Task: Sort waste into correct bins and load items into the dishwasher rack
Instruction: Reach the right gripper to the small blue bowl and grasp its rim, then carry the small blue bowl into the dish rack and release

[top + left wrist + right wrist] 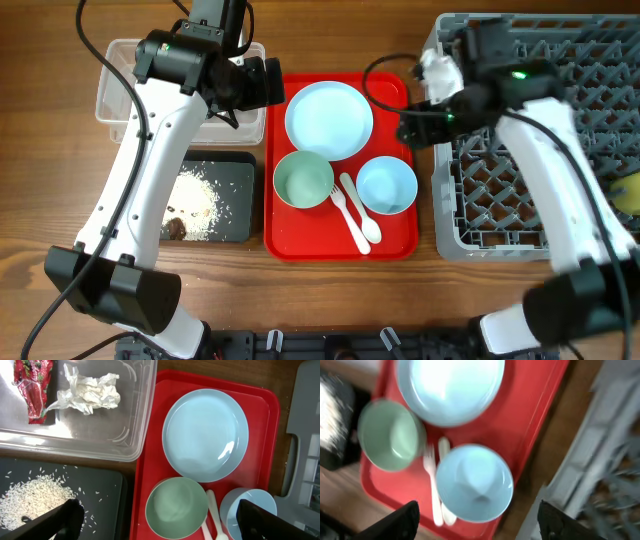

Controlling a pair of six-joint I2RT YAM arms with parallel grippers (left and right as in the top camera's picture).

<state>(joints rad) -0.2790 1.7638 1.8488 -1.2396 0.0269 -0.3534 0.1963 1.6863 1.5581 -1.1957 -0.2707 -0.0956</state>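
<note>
My right gripper needs to move down next onto the rack-side rim [414, 177] of the small light blue bowl, because that rim is clear of the white fork [347, 210] and spoon.
The light blue plate [329, 119], pale green bowl [303, 180], small light blue bowl [387, 185], white fork [347, 210] and spoon [364, 215] lie on the red serving tray [395, 243]. The red wrapper [33, 387] and the crumpled napkin [90, 392] lie in the clear tub [127, 452]. Rice crumbs [200, 195] and a brown lump [174, 228] lie in the black tray [238, 200]. The yellow cup [627, 192] sits in the grey rack [500, 195] at its right edge. My left gripper [155, 520] is open by the right edge of the clear tub. My right gripper [477, 520] is open above the small blue bowl.
The red serving tray stands between the clear tub and the black tray on the left and the rack on the right. A strip of bare wooden table [300, 290] runs along the front. Cables hang over the tray's far right corner.
</note>
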